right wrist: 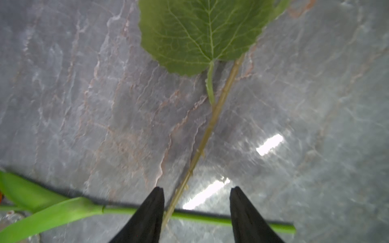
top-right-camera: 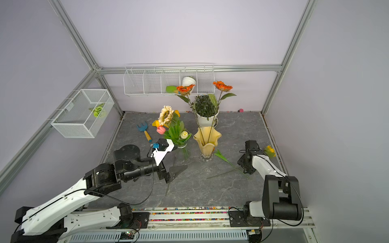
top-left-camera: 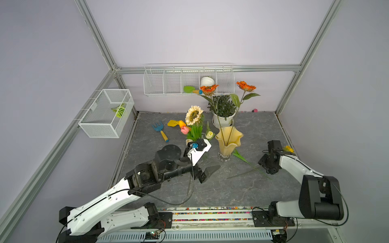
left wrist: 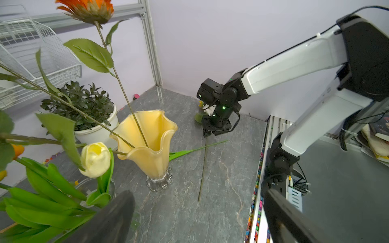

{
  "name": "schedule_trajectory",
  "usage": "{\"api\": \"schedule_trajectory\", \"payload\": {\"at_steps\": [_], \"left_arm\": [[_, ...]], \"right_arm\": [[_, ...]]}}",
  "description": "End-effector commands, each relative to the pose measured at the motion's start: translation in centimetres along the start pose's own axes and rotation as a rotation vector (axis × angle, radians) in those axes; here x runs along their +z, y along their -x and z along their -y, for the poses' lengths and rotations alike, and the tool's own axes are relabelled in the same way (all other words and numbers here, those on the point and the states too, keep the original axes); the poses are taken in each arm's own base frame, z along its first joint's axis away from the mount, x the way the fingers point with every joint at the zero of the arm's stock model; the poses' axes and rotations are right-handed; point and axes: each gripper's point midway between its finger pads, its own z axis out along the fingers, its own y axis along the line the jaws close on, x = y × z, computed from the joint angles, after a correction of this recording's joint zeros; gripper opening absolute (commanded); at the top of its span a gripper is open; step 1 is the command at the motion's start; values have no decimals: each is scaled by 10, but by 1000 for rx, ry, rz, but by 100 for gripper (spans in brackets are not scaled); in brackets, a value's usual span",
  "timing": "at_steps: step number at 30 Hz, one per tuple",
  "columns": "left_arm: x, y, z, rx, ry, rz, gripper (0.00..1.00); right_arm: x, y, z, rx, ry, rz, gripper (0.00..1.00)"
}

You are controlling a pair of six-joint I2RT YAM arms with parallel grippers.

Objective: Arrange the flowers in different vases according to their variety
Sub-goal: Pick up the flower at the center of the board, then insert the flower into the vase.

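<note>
My right gripper eases outward along the yellow-headed flower's thin stem to that stem's bare part by the leaf [right wrist: 203, 141] next and closes. The green tulip stem [right wrist: 200, 216] crosses between my fingers.
The pale-yellow vase [top-left-camera: 229, 141] [left wrist: 151, 147] stands mid-table with two orange flowers [top-left-camera: 245, 85] in it. To its left, the clear vase [top-right-camera: 182, 145] holds tulips [left wrist: 95, 158] and a cream sunflower [top-left-camera: 194, 115]. A yellow-headed flower [top-left-camera: 288, 149] lies by the right wall. Its thin stem [right wrist: 210, 126] crosses a bright green tulip stem [right wrist: 200, 216] on the table. My right gripper [top-left-camera: 265, 168] [right wrist: 196, 189] points down, open, straddling the thin stem close to one fingertip. Near the clear vase, my left gripper [top-left-camera: 210, 172] [left wrist: 195, 221] hangs wide open with nothing in it.
A leafy potted plant [top-left-camera: 223, 107] stands behind the yellow vase. A blue toy rake [top-left-camera: 160, 130] and a yellow scoop [top-left-camera: 174, 123] lie at the back left. A wire shelf [top-left-camera: 164, 82] hangs on the back wall, a mesh basket [top-left-camera: 101, 124] on the left wall.
</note>
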Motion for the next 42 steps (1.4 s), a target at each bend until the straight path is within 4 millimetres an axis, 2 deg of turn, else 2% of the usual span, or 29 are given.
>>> {"api": "schedule_trajectory", "payload": {"at_steps": [1,7,10,13,17,21,25,28,31,34,36,37,41,42], "left_arm": [[-7,4,7,-11,-37,-6,100],[-12,4,6,-9,-27,12,100],[-13,2,6,-15,-27,13,100],[-15,-1,5,-27,-21,12,100],[-17,-5,5,-37,-17,15,100],[-20,-4,4,-35,-10,30,100],[-22,1,3,-28,-4,49,100],[-22,5,2,-22,-1,68,100],[-24,9,-4,-30,36,83,100],[-28,11,-20,-67,128,96,100],[-34,10,-28,-101,175,109,100],[-37,9,-31,-118,190,115,100],[-50,2,-40,-206,244,137,100],[-61,2,-40,-229,247,164,100]], "right_arm": [[6,12,-6,23,13,24,56],[16,23,-6,16,-16,52,54],[21,28,-6,15,-28,54,48],[26,29,-8,18,-29,45,35],[32,26,-9,19,-28,14,2],[32,27,-12,15,-15,14,0],[17,37,-20,-3,19,53,0],[-9,50,-30,-41,66,109,0],[-50,65,-42,-99,130,201,0],[-103,76,-57,-196,213,319,0],[-147,78,-73,-286,299,421,0],[-162,79,-78,-310,327,459,0],[-248,75,-105,-440,457,655,0],[-269,74,-112,-470,486,702,0]]}}
